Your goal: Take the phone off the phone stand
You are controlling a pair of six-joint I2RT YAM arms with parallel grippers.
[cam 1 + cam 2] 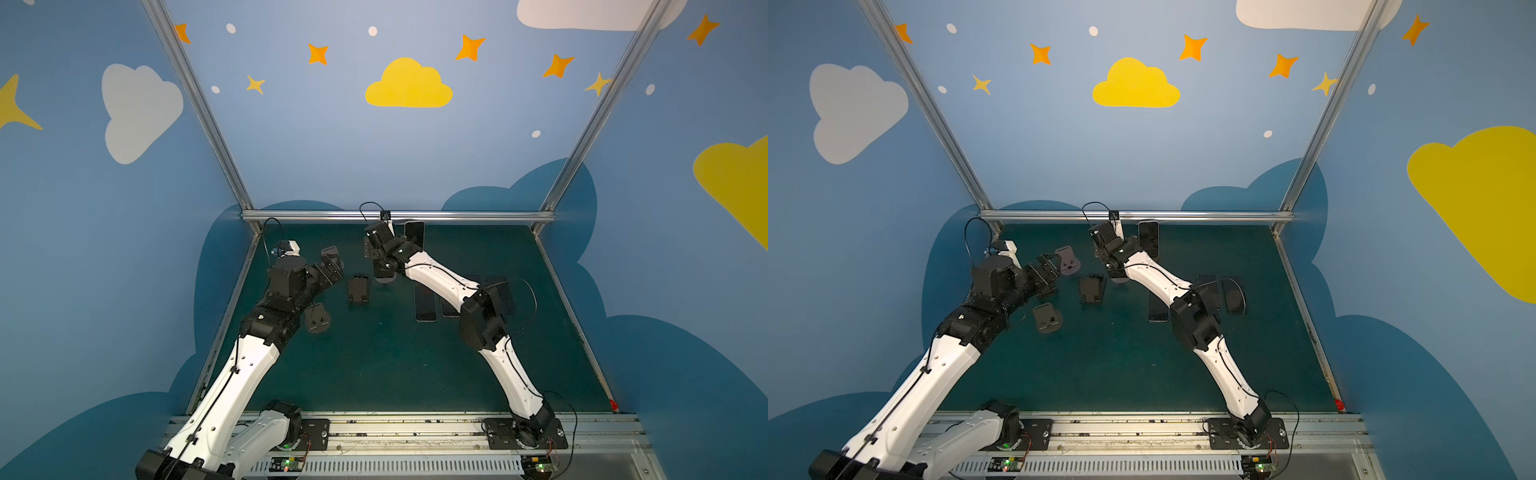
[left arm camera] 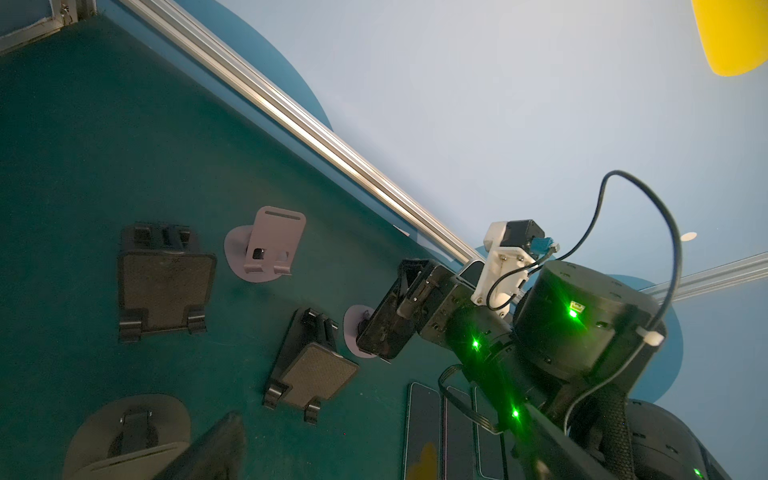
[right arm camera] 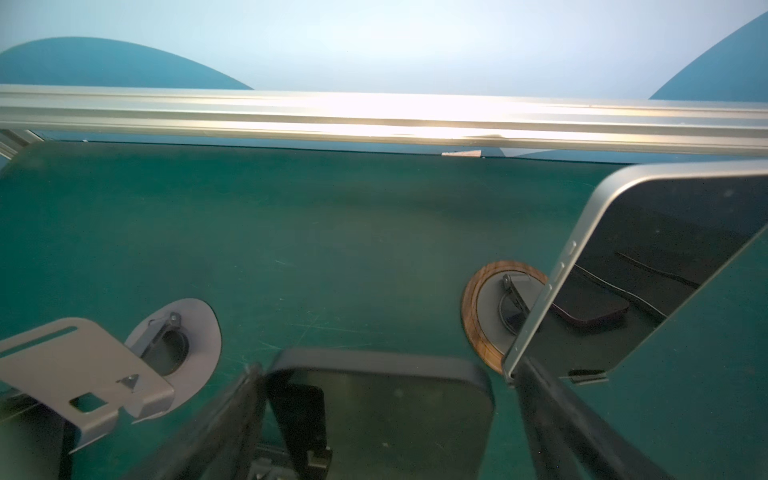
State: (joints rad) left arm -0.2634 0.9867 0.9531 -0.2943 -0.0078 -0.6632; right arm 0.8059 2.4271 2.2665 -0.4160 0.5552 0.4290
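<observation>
My right gripper lowers a little further over the phone's upper part (image 3: 393,393) next and closes on the phone's side edges, because its open fingers already straddle the phone.
A dark phone (image 3: 382,415) stands upright on a phone stand with a round lilac base (image 2: 352,328), near the middle back of the table in both top views. My right gripper (image 3: 386,374) comes down over it (image 1: 381,270). Its jaws are open, one on each side of the phone, with a strip of green table showing beside one finger (image 3: 548,415). My left gripper (image 1: 332,266) hangs open and empty to the left, above the stands. One blurred finger (image 2: 208,449) shows in the left wrist view.
A second phone (image 1: 414,235) leans on a wood-rimmed stand (image 3: 471,307) by the back rail (image 1: 399,216). Four phones (image 1: 425,302) lie flat under and beside the right arm. Empty stands: lilac (image 2: 270,249), two black (image 2: 164,282) (image 2: 311,365), dark round-based (image 1: 318,318).
</observation>
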